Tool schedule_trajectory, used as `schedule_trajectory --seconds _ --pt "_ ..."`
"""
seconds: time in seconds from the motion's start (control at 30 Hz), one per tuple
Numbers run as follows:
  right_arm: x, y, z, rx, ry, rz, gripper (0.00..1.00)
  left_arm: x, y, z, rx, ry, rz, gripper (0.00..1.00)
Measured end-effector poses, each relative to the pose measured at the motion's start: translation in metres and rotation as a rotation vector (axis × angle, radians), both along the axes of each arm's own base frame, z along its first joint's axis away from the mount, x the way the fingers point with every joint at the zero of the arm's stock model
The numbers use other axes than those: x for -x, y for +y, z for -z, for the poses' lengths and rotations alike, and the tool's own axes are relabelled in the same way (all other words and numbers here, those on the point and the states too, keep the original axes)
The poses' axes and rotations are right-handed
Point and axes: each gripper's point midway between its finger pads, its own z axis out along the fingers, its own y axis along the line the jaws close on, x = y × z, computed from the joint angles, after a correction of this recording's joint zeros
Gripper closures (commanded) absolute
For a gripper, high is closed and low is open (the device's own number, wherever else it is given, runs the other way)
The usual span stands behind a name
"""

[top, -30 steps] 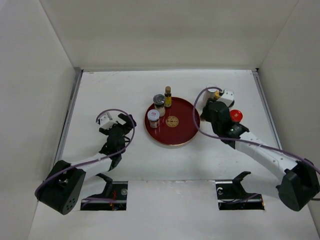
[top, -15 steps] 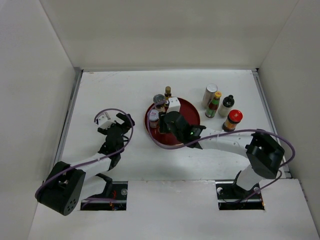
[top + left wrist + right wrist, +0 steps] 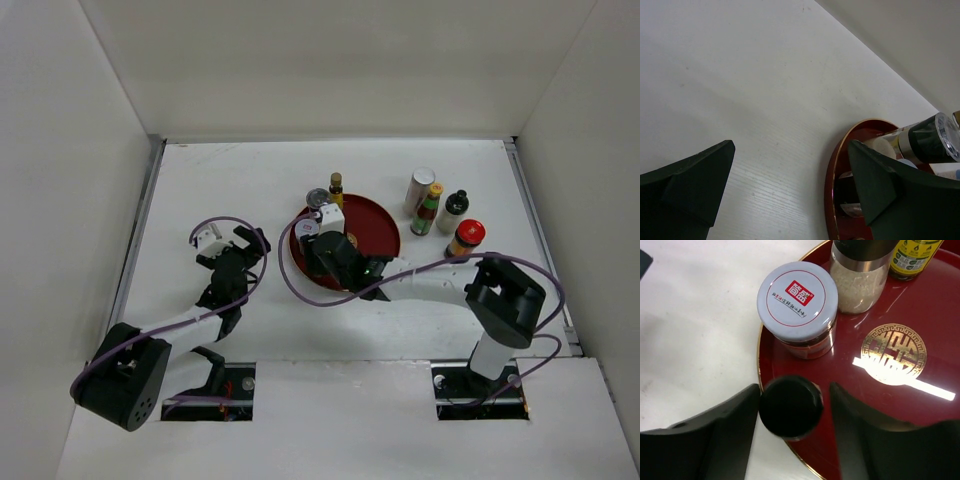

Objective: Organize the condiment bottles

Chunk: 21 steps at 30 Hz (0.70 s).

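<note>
The green bottle stands outside the tray, so my right gripper will rise off the black cap, cross the tray [image 3: 375, 225] outward and lower onto the green bottle's yellow cap.
My right gripper [image 3: 795, 390] hangs over the left rim of the round red tray [image 3: 375, 225]. Its jaws are open around a black-capped bottle [image 3: 791, 406]: the left finger touches the cap and a thin gap shows at the right finger. In the top view my right gripper [image 3: 318, 255] hides that bottle. Also on the tray are a white-lidded jar [image 3: 797, 302], a clear grinder [image 3: 858, 277] and a yellow-labelled bottle [image 3: 912, 257]. My left gripper [image 3: 791, 150] is open and empty over the bare table left of the tray [image 3: 832, 175].
To the right of the tray stand a tall white bottle [image 3: 421, 187], a green bottle [image 3: 429, 210], a black-capped bottle [image 3: 454, 208] and a red-capped jar [image 3: 467, 238]. White walls close in the table on three sides.
My right arm swung from the group of bottles at the right across to the tray, then moved a little further left over its left rim. My left arm has not moved.
</note>
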Motion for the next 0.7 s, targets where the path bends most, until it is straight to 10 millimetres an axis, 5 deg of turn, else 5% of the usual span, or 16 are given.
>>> schedule_trajectory --seconds 0.17,0.37,0.53,0.7 --pt "0.001 -0.005 -0.013 -0.005 -0.020 0.001 0.13 0.000 0.001 0.000 0.000 0.002 -0.002 0.00" --pt "-0.003 -0.043 -0.093 -0.118 -0.138 0.055 0.11 0.000 0.001 0.001 0.000 0.005 0.000 0.00" --pt "-0.056 -0.145 -0.155 -0.173 -0.274 0.328 0.10 -0.001 0.001 0.003 -0.002 0.010 0.002 0.00" --pt "-0.088 -0.254 -0.175 -0.100 -0.349 0.615 0.08 -0.002 0.000 0.002 -0.001 0.011 0.004 0.00"
